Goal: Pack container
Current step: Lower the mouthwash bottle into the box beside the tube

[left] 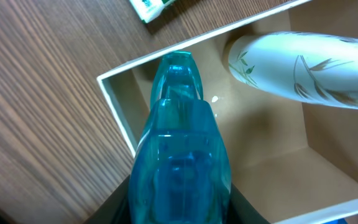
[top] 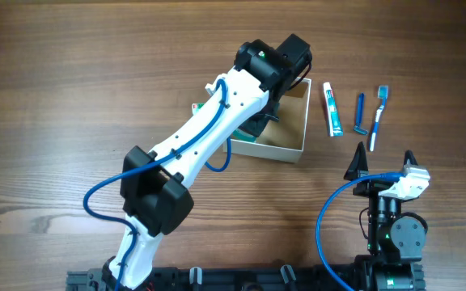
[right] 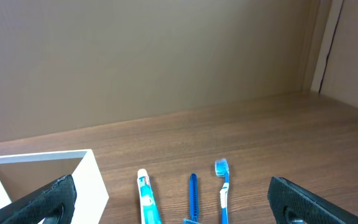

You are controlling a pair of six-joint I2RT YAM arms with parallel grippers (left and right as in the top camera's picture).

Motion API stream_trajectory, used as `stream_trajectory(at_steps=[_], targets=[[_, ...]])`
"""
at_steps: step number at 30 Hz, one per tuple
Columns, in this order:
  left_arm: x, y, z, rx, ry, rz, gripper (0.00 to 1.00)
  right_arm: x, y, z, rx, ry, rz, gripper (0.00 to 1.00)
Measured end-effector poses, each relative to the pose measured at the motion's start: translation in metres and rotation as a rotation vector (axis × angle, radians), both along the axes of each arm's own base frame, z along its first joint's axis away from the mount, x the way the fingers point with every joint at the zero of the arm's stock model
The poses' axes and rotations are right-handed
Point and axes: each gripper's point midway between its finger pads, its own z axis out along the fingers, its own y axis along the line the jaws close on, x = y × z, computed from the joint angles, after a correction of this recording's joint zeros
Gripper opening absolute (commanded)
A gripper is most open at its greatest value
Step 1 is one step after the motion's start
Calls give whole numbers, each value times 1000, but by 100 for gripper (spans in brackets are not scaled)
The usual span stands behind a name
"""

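Note:
I need to lower the clear blue bottle (left: 182, 155) there next with my left gripper and release it.
The container (top: 296, 150) is a square white cardboard box with a brown inside; it also shows in the left wrist view (left: 114, 99) and the right wrist view (right: 86, 180). My left gripper (left: 182, 205) is shut on a clear blue bottle (left: 182, 155) and holds it over the box's inside. A white tube with a leaf print (left: 303, 71) lies inside the box. My right gripper (top: 383, 166) is open and empty, near the table's front, right of the box. In the overhead view the left arm hides most of the box.
A toothpaste tube (top: 332, 109), a blue razor (top: 360, 115) and a blue toothbrush (top: 378, 113) lie side by side right of the box; they also show in the right wrist view (right: 146, 196). A green-and-white item (left: 148, 7) lies on the table beside the box.

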Motion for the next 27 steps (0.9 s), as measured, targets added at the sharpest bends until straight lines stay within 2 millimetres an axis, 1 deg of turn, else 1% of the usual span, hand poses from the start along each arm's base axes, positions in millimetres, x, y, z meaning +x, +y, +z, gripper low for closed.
stream_trajectory(at_steps=[6,9,17,20,24,27], targets=[[11,-10,-14,-15,-16,0,24,0,0,0,0,0,0,100],[12,-11,-15,-15,-16,0,26,0,0,0,0,0,0,100],[12,-11,-15,-14,-15,0,28,0,0,0,0,0,0,100],[11,-10,-19,-11,-12,0,28,0,0,0,0,0,0,100],[10,-9,-23,-4,-4,0,36,0,0,0,0,0,0,100],[12,-11,-22,-11,-11,3,36,0,0,0,0,0,0,100]])
